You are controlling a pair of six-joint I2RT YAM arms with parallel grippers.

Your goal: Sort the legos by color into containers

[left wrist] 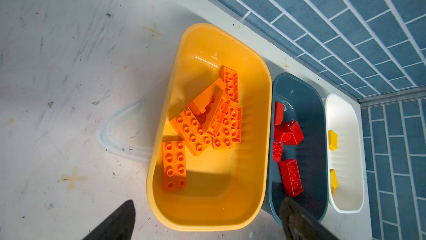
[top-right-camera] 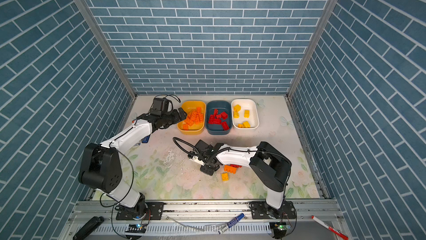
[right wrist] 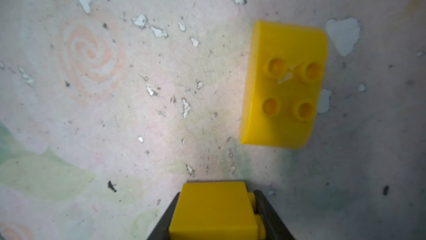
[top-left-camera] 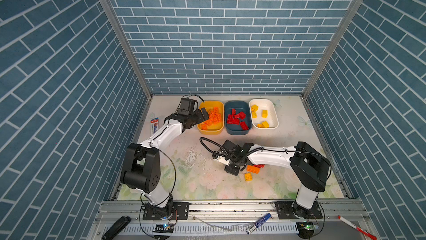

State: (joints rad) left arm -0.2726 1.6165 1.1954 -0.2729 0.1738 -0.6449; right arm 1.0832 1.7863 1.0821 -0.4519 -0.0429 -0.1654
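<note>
I should raise my right gripper and bring the yellow lego outward over the white tub, which is outward of my gripper, to let it go among yellow legos.
In both top views three containers stand in a row at the back: a yellow tub with orange legos, a teal tub with red legos, and a white tub with yellow legos. My left gripper hangs open over the yellow tub's left end, with nothing between its jaws. My right gripper points down at the mat, shut on a yellow lego. Beside it lie a yellow lego, an orange one and a red one.
A blue and white item lies by the left wall. On the front rail lie a blue marker, a red marker and a black object. Blue brick walls close in three sides.
</note>
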